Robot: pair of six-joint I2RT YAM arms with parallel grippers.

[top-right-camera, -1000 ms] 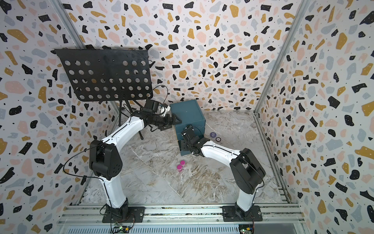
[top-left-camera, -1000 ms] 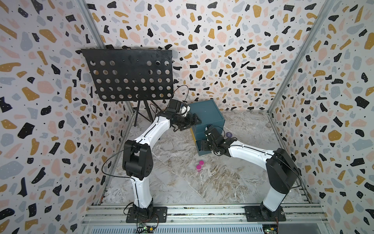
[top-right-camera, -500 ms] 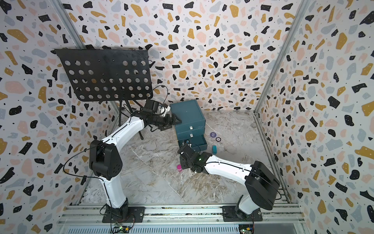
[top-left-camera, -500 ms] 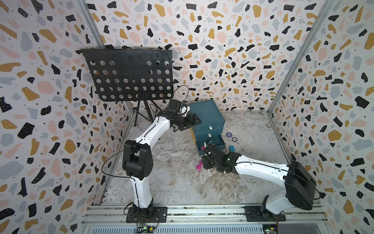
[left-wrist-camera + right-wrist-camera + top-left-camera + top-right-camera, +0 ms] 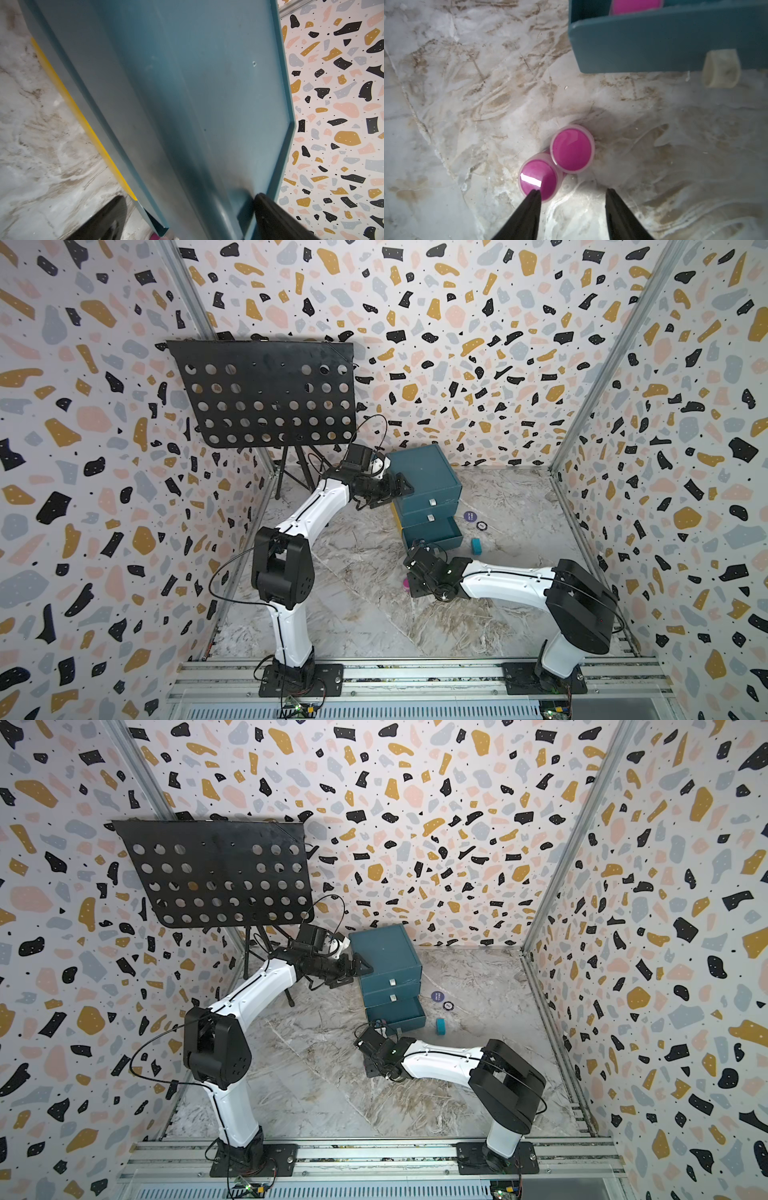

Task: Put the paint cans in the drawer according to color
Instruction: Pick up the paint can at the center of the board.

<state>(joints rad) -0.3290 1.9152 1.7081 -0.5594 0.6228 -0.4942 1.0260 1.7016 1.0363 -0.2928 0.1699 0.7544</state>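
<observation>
The can farther from the drawer is below my right gripper, one finger over the can's lid, so my gripper should shift sideways to straddle it, move down and close.
Two magenta-lidded paint cans (image 5: 572, 148) (image 5: 538, 179) stand touching on the marble floor, just in front of the drawer (image 5: 428, 489). Its bottom drawer (image 5: 654, 47) is pulled out, with another magenta can (image 5: 636, 6) inside. My right gripper (image 5: 571, 192) hangs open above the floor cans with nothing between its fingers, one fingertip (image 5: 533, 197) over the nearer lid. In a top view only one floor can (image 5: 406, 584) peeks out beside that gripper (image 5: 415, 583). My left gripper (image 5: 399, 487) straddles the chest's upper left edge (image 5: 187, 104), jaws apart. One finger (image 5: 276, 218) rests on the chest's top.
A black perforated music stand (image 5: 262, 393) rises at the back left behind the left arm. Right of the chest lie a purple disc (image 5: 469, 516), a small ring (image 5: 481, 525) and a teal block (image 5: 476, 545). Patterned walls close in three sides.
My right arm has drawn back from the chest's front toward the near side and now hovers over the two floor cans. The bottom drawer now stands pulled out. The left arm has not moved.
</observation>
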